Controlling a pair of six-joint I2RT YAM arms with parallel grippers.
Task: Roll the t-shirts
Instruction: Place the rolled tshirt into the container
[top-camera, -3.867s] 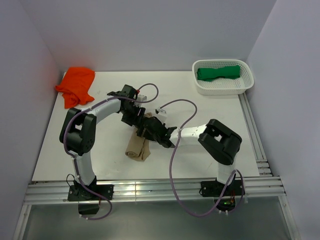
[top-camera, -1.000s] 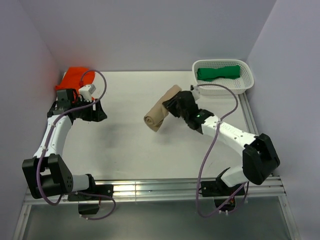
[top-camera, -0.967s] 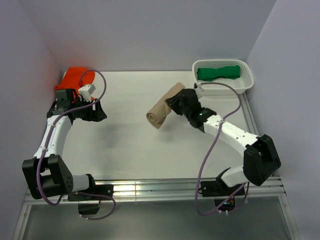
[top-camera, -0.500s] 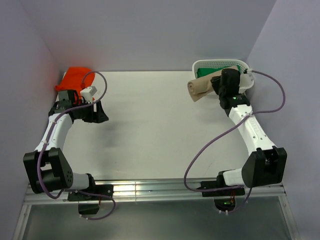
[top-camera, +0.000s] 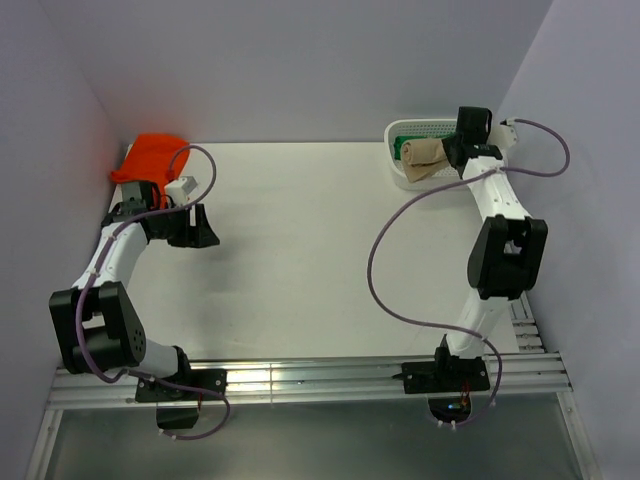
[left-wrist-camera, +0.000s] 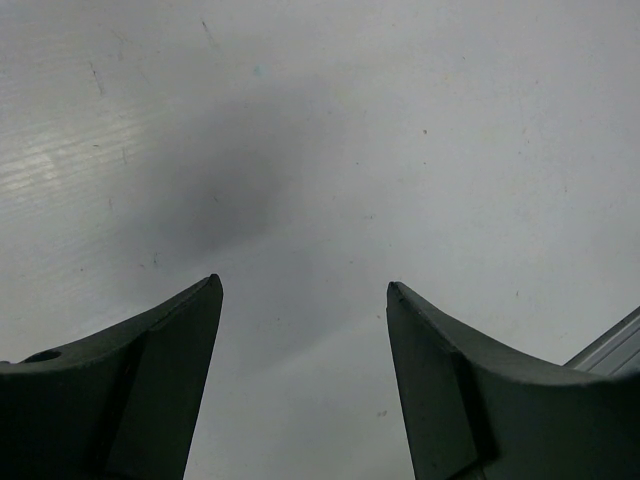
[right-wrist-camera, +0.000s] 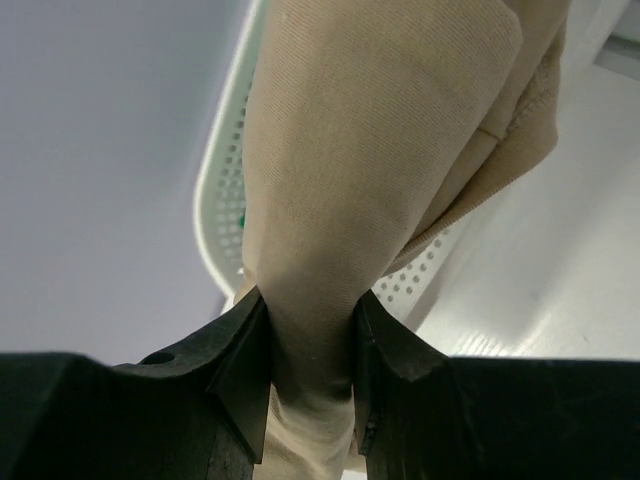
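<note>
The tan roll (right-wrist-camera: 370, 150) is still hanging above the rim of the white basket. It should go down next with my right gripper, which should release it inside the basket below the gripper.
A rolled tan t-shirt (top-camera: 424, 160) hangs over the white basket (top-camera: 398, 176) at the back right, and my right gripper (top-camera: 447, 152) is shut on it. In the right wrist view the tan roll (right-wrist-camera: 370, 150) is squeezed between both black fingers (right-wrist-camera: 240, 370), with the perforated basket wall (right-wrist-camera: 225, 215) behind it. A green t-shirt (top-camera: 403, 146) lies in the basket, mostly hidden by the roll. An orange t-shirt (top-camera: 150, 157) lies crumpled at the back left. My left gripper (top-camera: 205, 230) is open just in front of it, over bare table (left-wrist-camera: 320, 200).
The basket stands against the right wall. Metal rails (top-camera: 300, 378) run along the table's near edge and more along its right side. Purple cables (top-camera: 385, 250) loop from both arms over the table.
My right arm has carried the tan roll from the table's middle back and right until it is above the basket. The left arm has moved from near the table's middle to the left side.
</note>
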